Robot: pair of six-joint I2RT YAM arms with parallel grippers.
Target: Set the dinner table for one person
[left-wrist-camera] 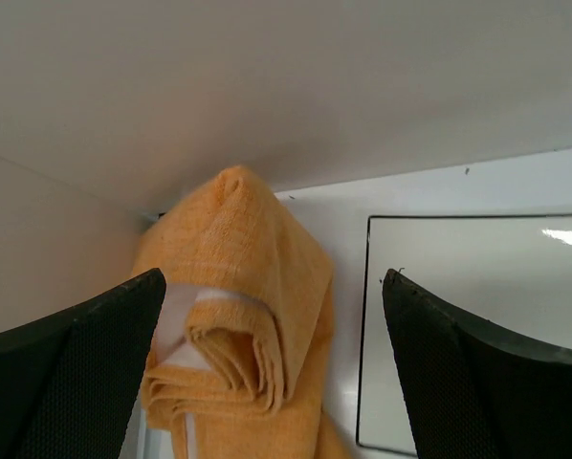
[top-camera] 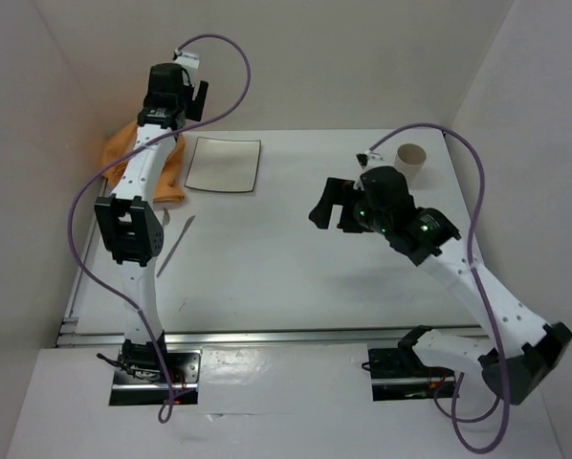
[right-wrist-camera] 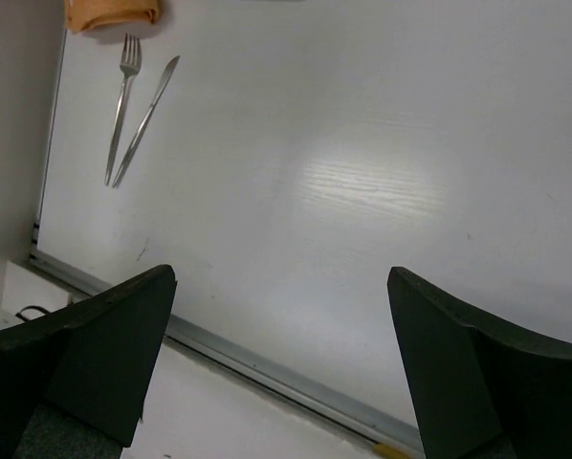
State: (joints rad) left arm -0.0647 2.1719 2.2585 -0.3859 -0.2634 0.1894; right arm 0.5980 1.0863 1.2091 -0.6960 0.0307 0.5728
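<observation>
Since the cloth's raised far fold (left-wrist-camera: 238,251) stands up beneath the gap of my open fingers, I will lower my left gripper over that fold and close on it.
The white dinner table (top-camera: 286,273) carries an orange cloth (top-camera: 123,148) crumpled in its far left corner. Right beside the cloth lies a square white plate (top-camera: 224,164). My left gripper (top-camera: 188,96) hangs open above the cloth. In the left wrist view the folded cloth (left-wrist-camera: 248,258) lies below the gap of that gripper (left-wrist-camera: 273,277), with the plate (left-wrist-camera: 458,287) to the right. My right gripper (top-camera: 332,212) hovers open over the table's middle right, holding nothing (right-wrist-camera: 281,274). A fork (right-wrist-camera: 121,105) and a knife (right-wrist-camera: 147,115) lie side by side near the left edge.
A paper cup (top-camera: 412,163) stands upright at the far right of the table. In the top view the knife (top-camera: 176,244) lies just right of the left arm. A metal rail (right-wrist-camera: 267,359) runs along the near edge. White walls close in on three sides.
</observation>
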